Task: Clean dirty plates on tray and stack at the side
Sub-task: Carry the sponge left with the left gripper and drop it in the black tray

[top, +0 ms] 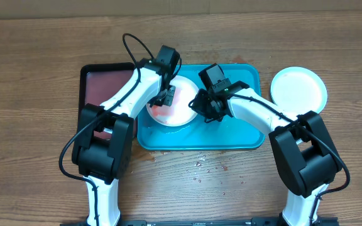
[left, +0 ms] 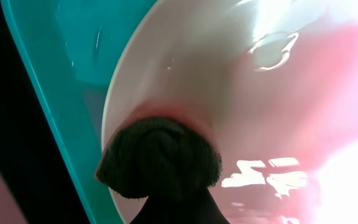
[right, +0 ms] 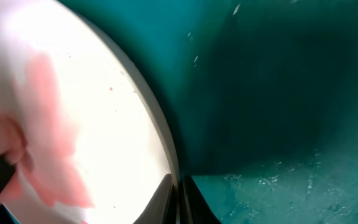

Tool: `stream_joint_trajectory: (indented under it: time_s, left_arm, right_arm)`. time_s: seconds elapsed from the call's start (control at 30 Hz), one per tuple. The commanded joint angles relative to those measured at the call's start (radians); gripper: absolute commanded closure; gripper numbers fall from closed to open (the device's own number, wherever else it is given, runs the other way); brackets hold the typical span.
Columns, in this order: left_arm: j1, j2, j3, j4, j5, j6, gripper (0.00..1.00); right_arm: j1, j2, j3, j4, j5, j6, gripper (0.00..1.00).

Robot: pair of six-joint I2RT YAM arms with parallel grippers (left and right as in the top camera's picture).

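The dark-red tray [top: 104,87] has a clear bottom, so my left gripper should next lift off the plate, carry the dark wad over the dark-red tray and drop it there from above.
A white plate [top: 180,112] smeared with red lies in the left half of the turquoise tray [top: 244,139]. My left gripper [top: 166,95] is over the plate, shut on a dark green folded sponge [left: 160,158]. The sponge presses on the plate [left: 229,74] by its rim; it hides the fingers in the left wrist view. My right gripper [top: 201,104] is at the plate's right edge. Its fingers [right: 166,202] are shut on the rim of the plate [right: 104,112], one on each side. Another plate [top: 298,89], clean and pale, rests on the table to the right of the tray.
A dark-red tray with a black rim [top: 102,81] sits against the turquoise tray's left side, partly under my left arm. Drops of liquid [top: 206,166] spot the wooden table in front of the tray. The tray floor [right: 278,93] to the plate's right is wet.
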Motion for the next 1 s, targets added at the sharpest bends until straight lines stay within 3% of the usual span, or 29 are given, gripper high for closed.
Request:
stream_joint_trajectory:
  time_s: [0.0, 0.13, 0.27, 0.47, 0.6, 0.8, 0.97]
  left_arm:
    - [0.002, -0.018, 0.103, -0.024, 0.121, 0.020, 0.96]
    - [0.003, -0.100, 0.172, -0.035, 0.236, 0.046, 0.96]
    - [0.005, -0.234, 0.200, -0.038, 0.244, 0.058, 0.96]
    - [0.073, -0.383, 0.200, -0.145, -0.011, 0.035, 0.96]
    - [0.184, -0.385, 0.192, -0.227, -0.030, 0.015, 0.96]
    - [0.349, -0.381, 0.035, -0.161, 0.097, 0.012, 0.96]
    - [0.405, -0.381, -0.156, -0.056, 0.143, 0.016, 0.96]
  right_arm:
    - [-0.013, -0.010, 0.010, -0.001, 0.035, 0.001, 0.96]
    - [-0.023, -0.034, 0.017, -0.003, 0.036, -0.021, 0.96]
    - [-0.037, -0.058, 0.017, -0.006, 0.036, -0.021, 0.96]
    - [-0.050, -0.071, 0.017, -0.047, 0.037, -0.045, 0.96]
    - [-0.052, -0.082, 0.017, -0.087, 0.063, -0.068, 0.96]
    - [-0.052, -0.095, 0.017, -0.111, 0.067, -0.095, 0.96]
    - [-0.052, -0.097, 0.017, -0.115, 0.067, -0.100, 0.96]
